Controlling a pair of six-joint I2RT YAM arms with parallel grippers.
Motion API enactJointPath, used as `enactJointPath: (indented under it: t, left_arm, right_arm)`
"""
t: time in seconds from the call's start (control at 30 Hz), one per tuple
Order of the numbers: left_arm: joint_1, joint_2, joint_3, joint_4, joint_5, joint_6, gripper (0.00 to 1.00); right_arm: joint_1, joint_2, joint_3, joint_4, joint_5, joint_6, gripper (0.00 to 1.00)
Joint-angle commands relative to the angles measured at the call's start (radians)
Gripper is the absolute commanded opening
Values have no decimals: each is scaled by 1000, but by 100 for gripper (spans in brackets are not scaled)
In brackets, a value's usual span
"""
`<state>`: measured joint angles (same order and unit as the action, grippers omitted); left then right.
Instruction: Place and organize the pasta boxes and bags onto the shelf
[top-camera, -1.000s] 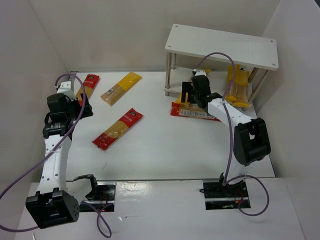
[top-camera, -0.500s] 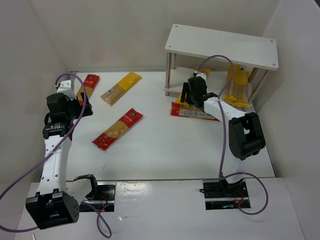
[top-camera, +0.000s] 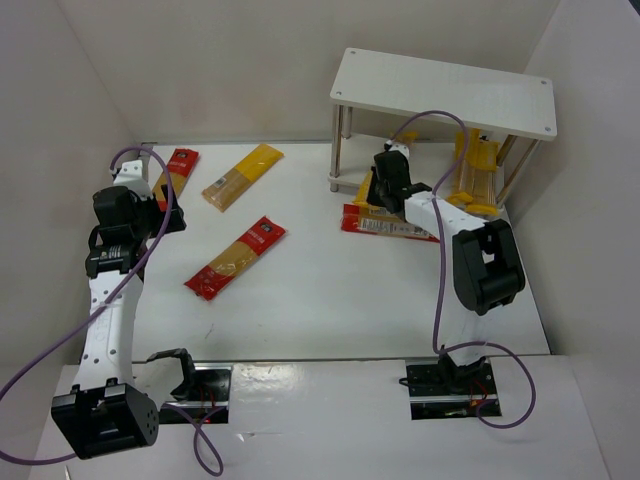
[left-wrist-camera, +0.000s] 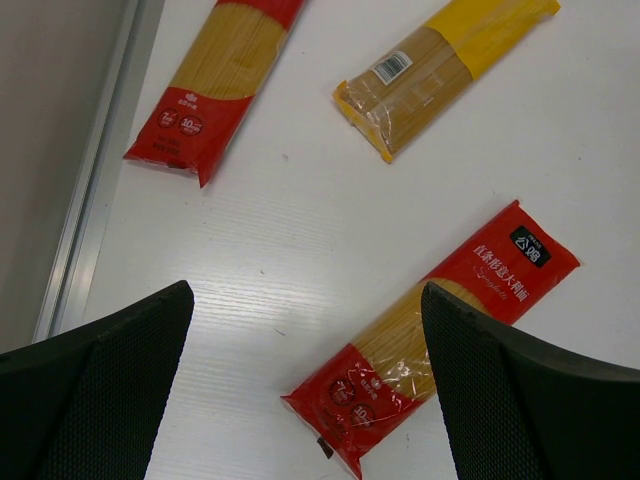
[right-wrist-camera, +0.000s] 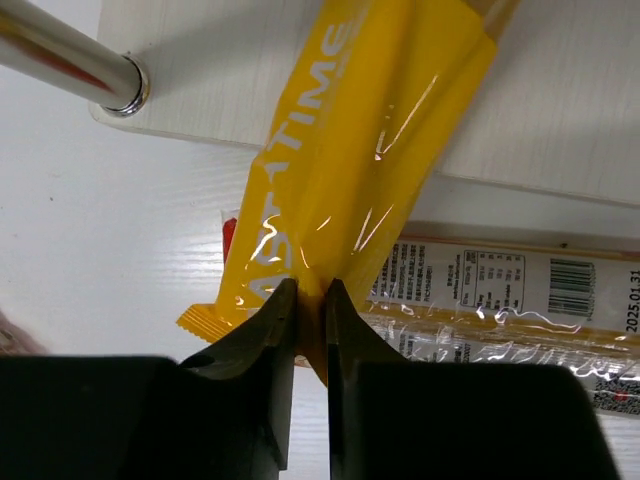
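The robot's right gripper will next carry the yellow bag toward the right in the top view and let go of it beside the yellow packs, because the shelf's bare lower level (top-camera: 434, 166) shows there.
The white shelf (top-camera: 440, 90) stands at the back right. At its front left leg my right gripper (top-camera: 385, 188) is shut on the near end of a yellow pasta bag (right-wrist-camera: 370, 130), which runs up onto the lower tier (right-wrist-camera: 560, 120). Beneath the bag a red pack with a clear window (right-wrist-camera: 500, 300) lies flat on the table. My left gripper (left-wrist-camera: 305, 400) hangs open above the left side of the table. Below it lie a red pack (left-wrist-camera: 440, 330), a yellow pack (left-wrist-camera: 440, 70) and another red pack (left-wrist-camera: 215, 80).
More yellow packs (top-camera: 478, 175) lean under the shelf's top board on the right. A metal shelf leg (right-wrist-camera: 70, 55) stands just left of the held bag. White walls close in the table, with a metal strip (left-wrist-camera: 95, 190) along the left edge.
The right gripper's jaws were apart and have now shut on the yellow bag; the right arm edged slightly left toward the shelf leg. The left arm has not moved.
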<state>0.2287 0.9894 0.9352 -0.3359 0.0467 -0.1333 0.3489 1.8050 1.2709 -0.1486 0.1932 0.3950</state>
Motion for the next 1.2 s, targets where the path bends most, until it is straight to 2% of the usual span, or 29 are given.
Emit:
enactJointPath:
  t: [0.0,0.03,0.07,0.3,0.73,0.9,1.17]
  left_arm:
    - [6,-24,1,43,12,11,100]
    - [6,-24,1,43,12,11,100]
    - [6,-24,1,43,12,11,100]
    - [6,-34,1,43,12,11,100]
    - [6,-43,1,34,12,11,100]
    - [6,-43,1,34,21,11,100]
    - [6,-52,1,34,21,11,100]
  right_arm:
    - [-8,24,33,18,-12,-5,14]
    - [-8,24,33,18,-3,-5,3]
    - [-17,14,33,8,6,-5,0]
    - [-48,-78,-11,-14,123,-30,0]
    - [-229,-263,-131,-32,222,-30,0]
    - [-248,-332,-186,0,265,-51,0]
    - [-338,-315,-179,9,244,-132,0]
